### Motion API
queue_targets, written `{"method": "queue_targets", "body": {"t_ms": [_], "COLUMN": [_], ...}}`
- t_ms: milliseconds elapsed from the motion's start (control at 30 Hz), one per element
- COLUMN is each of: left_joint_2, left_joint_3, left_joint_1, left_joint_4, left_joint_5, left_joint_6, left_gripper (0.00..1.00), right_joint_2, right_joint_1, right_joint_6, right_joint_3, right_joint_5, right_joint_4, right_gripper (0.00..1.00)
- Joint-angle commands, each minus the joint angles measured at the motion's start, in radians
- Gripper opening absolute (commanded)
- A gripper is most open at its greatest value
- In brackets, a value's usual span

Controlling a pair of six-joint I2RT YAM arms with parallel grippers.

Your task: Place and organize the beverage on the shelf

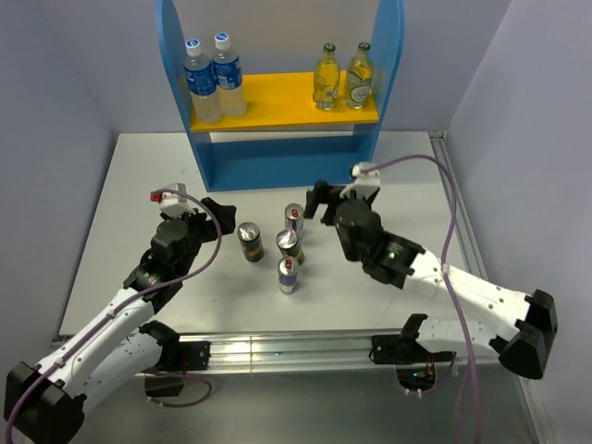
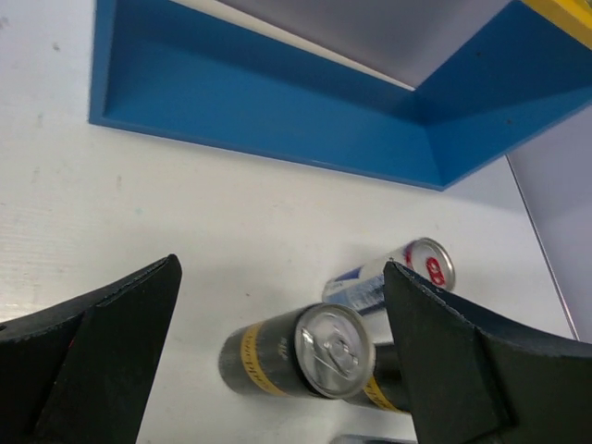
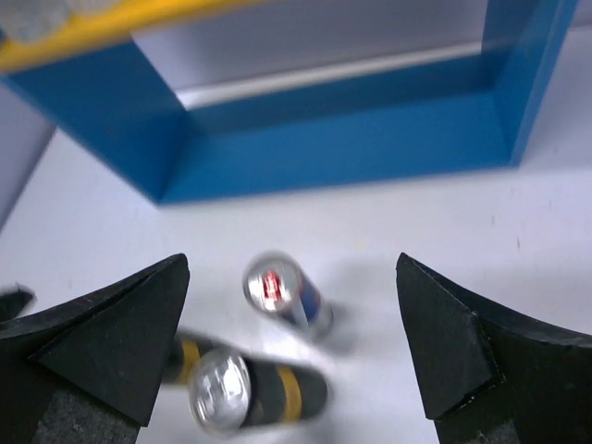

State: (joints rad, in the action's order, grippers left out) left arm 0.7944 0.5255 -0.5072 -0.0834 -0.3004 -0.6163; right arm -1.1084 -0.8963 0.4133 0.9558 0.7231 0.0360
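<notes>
The left gripper should go down toward the right in the top view next, with its fingers around the upright dark can's body (image 1: 251, 244) (image 2: 281, 353), because that can stands nearest to this gripper.
The shelf (image 1: 277, 162) stands at the back of the table. Its yellow board (image 1: 282, 97) carries two green-capped glass bottles (image 1: 326, 79) (image 1: 359, 76) at the right. Two dark gold-banded cans (image 1: 250, 241) (image 1: 290, 246) and two slim silver-blue cans (image 1: 294, 220) (image 1: 289, 275) stand on the table in front of it. My left gripper (image 1: 215, 213) is open and empty, left of the cans. The left wrist view (image 2: 280, 268) shows a dark can (image 2: 305, 356) between the jaws, further on. My right gripper (image 1: 317, 205) is open and empty, right of the cans, and over a silver-blue can (image 3: 282, 291) in its wrist view (image 3: 291, 264).
Two plastic water bottles with blue caps (image 1: 199, 83) (image 1: 228, 74) stand at the left of the yellow board. The shelf's lower bay (image 2: 277, 102) holds nothing. Grey walls close in the table on the left, right and back.
</notes>
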Motion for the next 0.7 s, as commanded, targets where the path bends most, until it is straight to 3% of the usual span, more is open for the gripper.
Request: {"method": "queue_targets", "body": {"t_ms": [0, 133, 400, 667], "left_joint_2": [0.002, 0.042, 0.147, 0.264], "left_joint_3": [-0.013, -0.044, -0.090, -0.093], "left_joint_1": [-0.101, -0.273, -0.339, -0.360], "left_joint_4": [0.005, -0.008, -0.079, -0.150], "left_joint_5": [-0.070, -0.167, -0.219, -0.281], "left_joint_6": [-0.026, -0.062, -0.114, -0.109], "left_gripper": [0.98, 0.98, 0.97, 0.97], "right_joint_2": [0.100, 0.254, 0.421, 0.374], "right_joint_1": [-0.062, -0.150, -0.181, -0.188], "right_joint_6": [0.126, 0.218, 0.321, 0.358], "right_joint_3": [-0.112, -0.254, -0.414, -0.491], "right_joint_5": [0.091, 0.107, 0.062, 0.042], "right_joint_4": [0.071, 0.206, 0.306, 0.248], "right_gripper": [1.00, 1.00, 1.00, 1.00]}}
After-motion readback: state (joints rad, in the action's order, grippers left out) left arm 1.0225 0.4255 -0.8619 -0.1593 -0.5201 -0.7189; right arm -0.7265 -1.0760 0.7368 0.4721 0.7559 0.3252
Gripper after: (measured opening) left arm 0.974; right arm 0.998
